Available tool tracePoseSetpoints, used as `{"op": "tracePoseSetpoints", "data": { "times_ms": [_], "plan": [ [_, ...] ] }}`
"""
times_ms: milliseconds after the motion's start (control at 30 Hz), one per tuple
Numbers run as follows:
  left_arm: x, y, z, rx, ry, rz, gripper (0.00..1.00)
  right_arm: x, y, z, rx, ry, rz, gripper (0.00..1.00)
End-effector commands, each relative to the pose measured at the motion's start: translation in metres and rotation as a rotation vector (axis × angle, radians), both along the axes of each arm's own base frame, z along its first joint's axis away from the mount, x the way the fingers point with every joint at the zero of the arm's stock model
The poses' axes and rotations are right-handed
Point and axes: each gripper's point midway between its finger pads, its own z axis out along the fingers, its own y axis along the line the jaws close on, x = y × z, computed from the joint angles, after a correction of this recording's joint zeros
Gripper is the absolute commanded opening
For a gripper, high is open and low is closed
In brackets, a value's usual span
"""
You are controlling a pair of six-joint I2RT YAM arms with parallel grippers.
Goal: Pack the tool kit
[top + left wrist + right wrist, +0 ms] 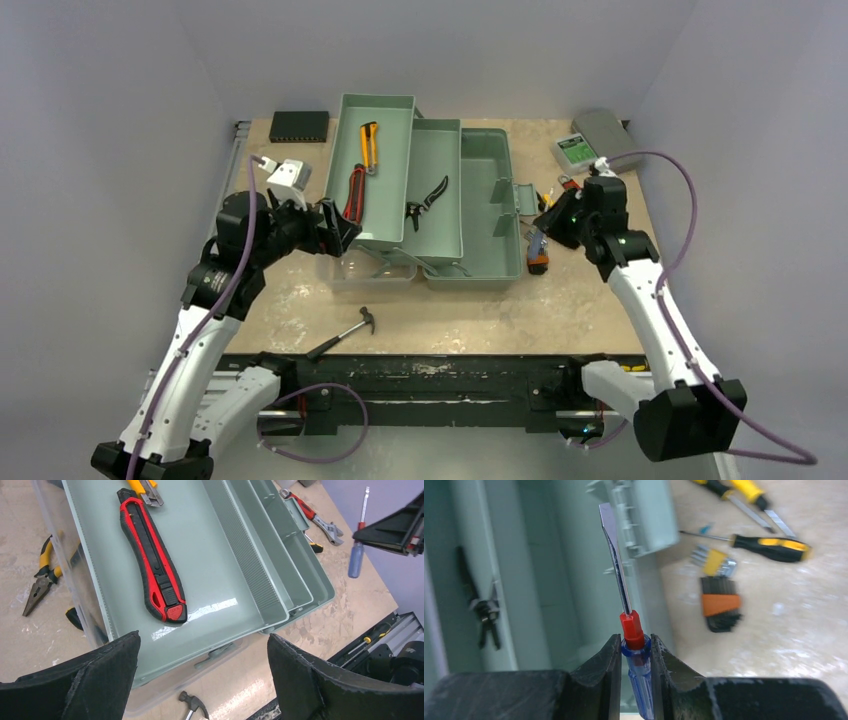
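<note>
The screwdriver in my right gripper should go across the empty bottom section of the toolbox next, into the middle tray on top of the black pliers (428, 200).
The sage-green toolbox (490, 200) stands open mid-table with its trays folded out. The left tray (210, 555) holds a red and black knife (152, 562) and a yellow-handled tool (369, 145). The middle tray holds black pliers (428, 200). My left gripper (202, 645) is open and empty above the left tray's near corner. My right gripper (635, 640) is shut on a blue-handled screwdriver (636, 655) with a red collar. It holds the screwdriver in the air at the toolbox's right side, blade pointing over the box. The screwdriver also shows in the left wrist view (356, 560).
Loose tools lie right of the toolbox: yellow and black screwdrivers (769, 547), a hex key set (721, 605), a red wrench (315, 517). Yellow-handled pliers (42, 577) lie left of it. A hammer (345, 330) lies near the front edge. A flat black box (299, 125) and a grey case (610, 135) sit at the back.
</note>
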Motion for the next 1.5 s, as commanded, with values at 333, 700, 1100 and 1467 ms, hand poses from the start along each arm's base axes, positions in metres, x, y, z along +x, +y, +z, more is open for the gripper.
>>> {"op": "tracePoseSetpoints", "data": {
  "times_ms": [333, 700, 1100, 1467],
  "plan": [
    [-0.008, 0.003, 0.03, -0.011, -0.133, -0.014, 0.94, 0.072, 0.185, 0.098, 0.273, -0.204, 0.465, 0.0],
    [-0.008, 0.004, 0.031, -0.003, -0.147, -0.011, 0.94, 0.091, 0.217, 0.054, 0.152, -0.1, 0.458, 0.35],
    [-0.008, 0.008, 0.034, 0.0, -0.161, 0.0, 0.94, 0.065, 0.167, 0.087, 0.012, -0.162, 0.399, 0.64],
    [-0.01, 0.007, 0.037, -0.009, -0.163, -0.003, 0.94, 0.023, 0.018, 0.052, -0.195, -0.057, 0.088, 0.62]
  ]
}}
